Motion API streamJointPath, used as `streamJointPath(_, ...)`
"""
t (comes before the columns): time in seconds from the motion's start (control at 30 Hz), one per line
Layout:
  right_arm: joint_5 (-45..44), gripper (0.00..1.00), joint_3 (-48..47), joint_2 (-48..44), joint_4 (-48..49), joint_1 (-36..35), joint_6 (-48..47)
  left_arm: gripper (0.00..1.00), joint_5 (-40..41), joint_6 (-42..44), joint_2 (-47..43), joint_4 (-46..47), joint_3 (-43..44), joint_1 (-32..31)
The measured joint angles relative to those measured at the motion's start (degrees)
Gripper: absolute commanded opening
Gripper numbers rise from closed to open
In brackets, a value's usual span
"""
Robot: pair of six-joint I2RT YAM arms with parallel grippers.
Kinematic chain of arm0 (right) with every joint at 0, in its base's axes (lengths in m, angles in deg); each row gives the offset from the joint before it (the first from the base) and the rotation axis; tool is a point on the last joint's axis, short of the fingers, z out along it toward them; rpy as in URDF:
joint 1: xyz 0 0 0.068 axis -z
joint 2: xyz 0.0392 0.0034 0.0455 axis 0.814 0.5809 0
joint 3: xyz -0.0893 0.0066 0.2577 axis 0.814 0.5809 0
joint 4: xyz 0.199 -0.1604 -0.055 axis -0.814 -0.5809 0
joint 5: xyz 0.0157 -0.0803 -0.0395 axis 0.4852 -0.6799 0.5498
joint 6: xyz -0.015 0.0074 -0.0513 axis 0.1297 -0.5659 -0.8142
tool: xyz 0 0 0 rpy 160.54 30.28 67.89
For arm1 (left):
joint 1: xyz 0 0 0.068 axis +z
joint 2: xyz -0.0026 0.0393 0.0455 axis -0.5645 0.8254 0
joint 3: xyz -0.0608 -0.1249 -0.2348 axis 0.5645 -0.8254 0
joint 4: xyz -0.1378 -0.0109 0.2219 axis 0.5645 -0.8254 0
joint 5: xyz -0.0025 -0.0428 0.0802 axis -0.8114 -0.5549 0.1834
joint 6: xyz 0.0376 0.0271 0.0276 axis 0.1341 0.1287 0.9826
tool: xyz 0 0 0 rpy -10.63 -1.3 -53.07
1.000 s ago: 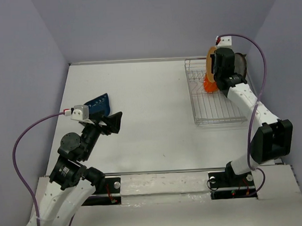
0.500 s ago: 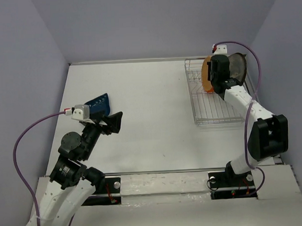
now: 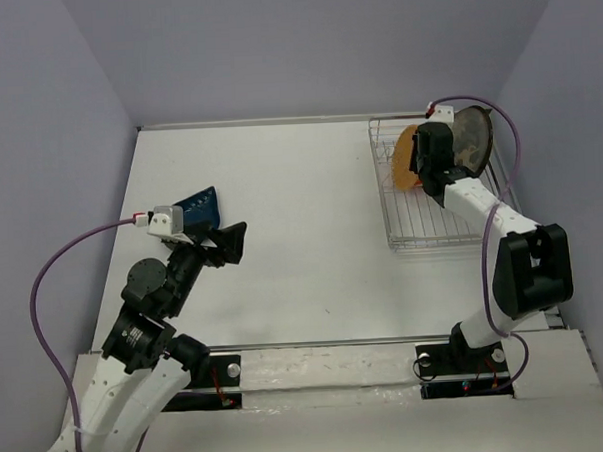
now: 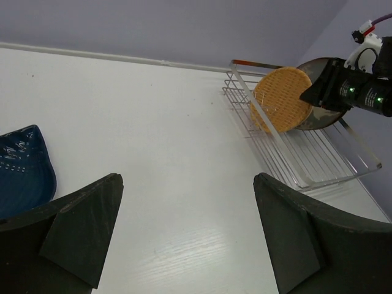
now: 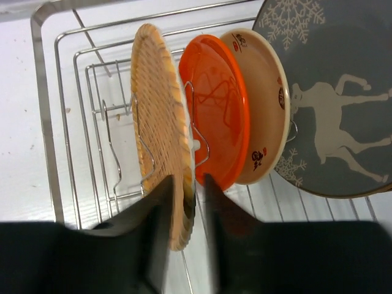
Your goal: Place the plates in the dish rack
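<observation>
Next, my left gripper needs to lower to the left in the top view, onto the rim of the dark blue leaf plate (image 3: 198,204) (image 4: 26,174), since the dark blue leaf plate lies below it, still unracked.
The dish rack (image 3: 437,242) stands at the far right; it also shows in the left wrist view (image 4: 318,171) and the right wrist view (image 5: 46,122). The grey deer plate (image 5: 331,104), cream plate (image 5: 263,104) and orange-red plate (image 5: 217,110) stand upright in it. The tan waffle plate (image 5: 156,110) stands between tines at the front of the row (image 3: 407,156). My right gripper (image 5: 187,179) straddles its lower rim, jaws slightly apart, with a gap at the right finger. The dark blue leaf plate (image 3: 198,204) lies on the table at left. My left gripper (image 4: 187,179) is open and empty beside it. No teal plate shows.
The grey deer plate (image 3: 471,139) leans at the rack's far end. The near half of the rack holds only bare wires. The white table's back wall runs just behind the rack. The blue plate (image 4: 21,165) lies left of my left fingers.
My right gripper has brought the tan waffle plate down and leftward into the rack beside the orange-red plate. The left arm has barely moved.
</observation>
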Motion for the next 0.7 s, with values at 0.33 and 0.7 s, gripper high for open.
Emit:
streamJointPath(0.33,-0.1,0.92,2.7,-4.6,-2.5,0.0,7.0,0.99,0.1,-2.4,11.5,-0.6,0.0,3.3)
streamJointPath(0.7,16.5,0.93,13.6,-30.0,-3.9,-0.3,15.0,0.99,-1.5,-10.2,21.8,-0.5,-0.3,22.4)
